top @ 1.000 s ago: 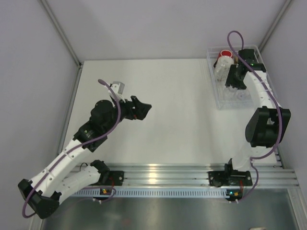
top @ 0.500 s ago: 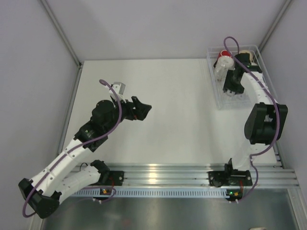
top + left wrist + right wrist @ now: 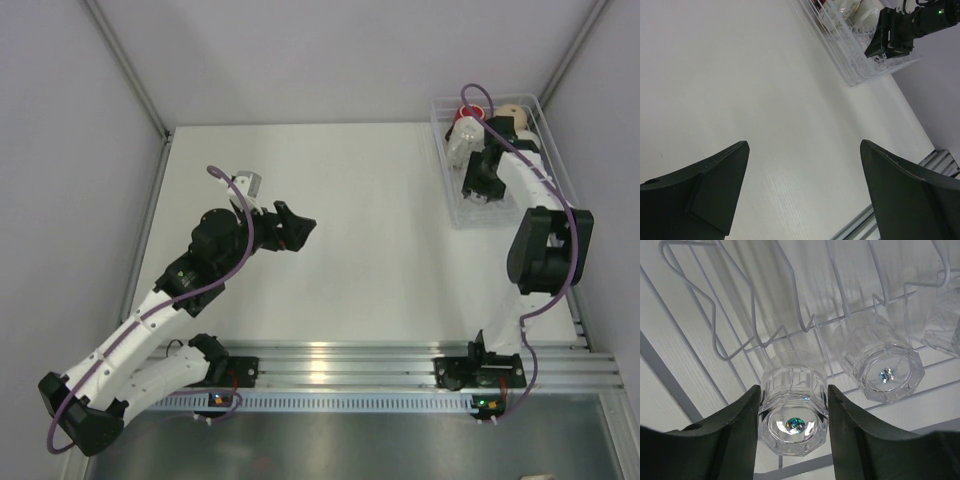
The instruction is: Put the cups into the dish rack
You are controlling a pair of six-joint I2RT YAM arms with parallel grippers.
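To get the held tumbler's opening onto the dish rack's wires alongside (image 3: 477, 197) (image 3: 795, 370) the second tumbler, my right gripper needs to lower first.
My right gripper (image 3: 793, 390) is shut on a clear glass tumbler (image 3: 792, 425), with a finger pressed against each side. The tumbler's base faces the wrist camera and its mouth points at the wires of the dish rack (image 3: 740, 315). A second tumbler (image 3: 885, 372) lies in the rack just to its right. From above, the right gripper (image 3: 478, 185) hangs over the near-left part of the dish rack (image 3: 447, 170). A red cup (image 3: 468, 113), a beige mug (image 3: 514, 114) and a white mug (image 3: 458, 140) sit at the rack's far end. My left gripper (image 3: 300, 228) is open and empty over the bare table.
The rack stands at the table's far right corner, close to the right wall. Another clear tumbler (image 3: 945, 325) shows at the right edge of the right wrist view. In the left wrist view the left gripper (image 3: 804, 145) looks across the white tabletop toward the rack (image 3: 850, 65).
The right arm has shifted its gripper a little to the left and nearer over the rack, still gripping the tumbler. The left arm has not moved.
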